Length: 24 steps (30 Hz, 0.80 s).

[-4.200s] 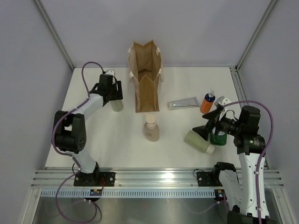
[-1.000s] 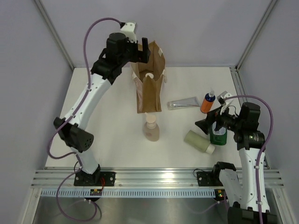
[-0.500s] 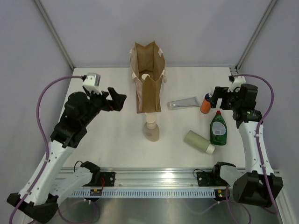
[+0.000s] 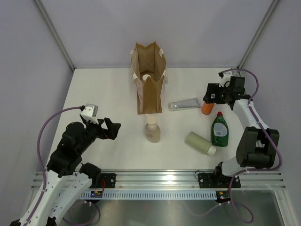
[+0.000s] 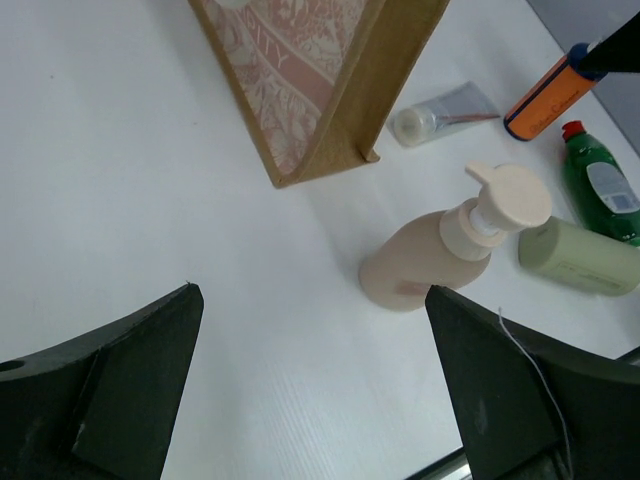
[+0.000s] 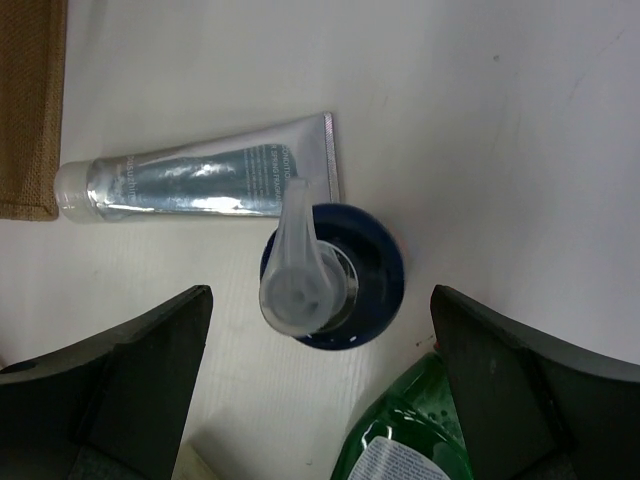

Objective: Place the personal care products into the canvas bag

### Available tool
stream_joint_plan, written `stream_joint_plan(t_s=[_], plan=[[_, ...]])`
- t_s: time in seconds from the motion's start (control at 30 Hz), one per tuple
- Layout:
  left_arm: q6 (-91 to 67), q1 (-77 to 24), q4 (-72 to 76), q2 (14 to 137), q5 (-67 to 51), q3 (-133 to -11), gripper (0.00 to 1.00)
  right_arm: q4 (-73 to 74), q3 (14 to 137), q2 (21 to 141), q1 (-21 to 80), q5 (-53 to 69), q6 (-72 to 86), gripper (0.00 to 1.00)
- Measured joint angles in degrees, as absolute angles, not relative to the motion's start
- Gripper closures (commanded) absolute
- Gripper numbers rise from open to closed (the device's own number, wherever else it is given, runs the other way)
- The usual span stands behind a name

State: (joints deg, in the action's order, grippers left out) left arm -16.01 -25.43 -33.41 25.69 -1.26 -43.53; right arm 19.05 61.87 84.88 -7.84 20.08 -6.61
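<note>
The right gripper moves down a little around the collar and closes next, since the blue collar and clear pump point(image 6: 318, 275) already line up between my open fingers.
The canvas bag point(image 4: 149, 96) stands open at the back centre, and a pale bottle top point(image 4: 146, 76) shows inside it. The beige-pink bottle point(image 4: 152, 130) stands just in front of it. The silver tube point(image 4: 184, 104) lies to the bag's right. My right gripper point(image 4: 210, 94) is open and hovers straight above the orange bottle point(image 4: 206, 108), whose blue collar and clear pump point(image 6: 318, 275) sit between the fingers. The dark green bottle point(image 4: 219, 130) and a pale green bottle point(image 4: 200, 142) lie nearer. My left gripper point(image 4: 112, 129) is open and empty at the near left, facing the beige-pink bottle point(image 5: 435, 255).
An aluminium rail point(image 4: 155, 179) runs along the table's near edge. Frame posts and grey walls close the back and sides. The bag's patterned side point(image 5: 300, 70) shows in the left wrist view, and its corner point(image 6: 30, 100) in the right wrist view.
My left arm carried a pale green bottle over the bag, let it go inside and drew back to the near left. My right arm moved from the dark green bottle to above the orange one.
</note>
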Motion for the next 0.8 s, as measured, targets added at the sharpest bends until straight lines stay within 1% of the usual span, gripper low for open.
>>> stream_joint_plan(t_s=[0.23,0.33,0.43,0.5,0.57,0.67,0.7,0.8], plan=[[-15.4,-25.4,-33.9,23.2,-1.2,-39.4,0.01,16.8,63.2,88.8,-5.7,17.5,-5.7,0.01],[-15.4,-25.4,-33.6,22.5,-1.8,-38.6,0.01,16.1,63.2,89.8,-4.9,15.8,-5.2,0.04],[-15.4,-25.4,-33.3,21.7,-2.7,-38.4,0.01,15.7,63.2,90.8,-4.5,14.0,-4.6,0.12],[-15.5,-25.4,-32.9,20.8,-3.7,-38.3,0.01,15.7,63.2,91.3,-4.5,12.8,-4.2,0.21],[-16.0,-25.4,-32.1,20.0,-4.9,-37.9,0.01,15.7,63.2,91.5,-4.5,11.8,-3.7,0.26],[-18.5,-25.4,-30.3,19.3,-6.3,-37.3,0.01,15.7,63.3,91.5,-4.5,11.0,-3.2,0.40],[-19.7,-25.4,-29.6,19.2,-6.7,-37.2,0.01,15.6,63.4,91.5,-4.4,10.7,-3.2,0.47],[-23.0,-25.4,-27.4,19.3,-8.8,-36.9,0.01,15.6,63.4,91.5,-4.4,10.3,-3.0,0.60]])
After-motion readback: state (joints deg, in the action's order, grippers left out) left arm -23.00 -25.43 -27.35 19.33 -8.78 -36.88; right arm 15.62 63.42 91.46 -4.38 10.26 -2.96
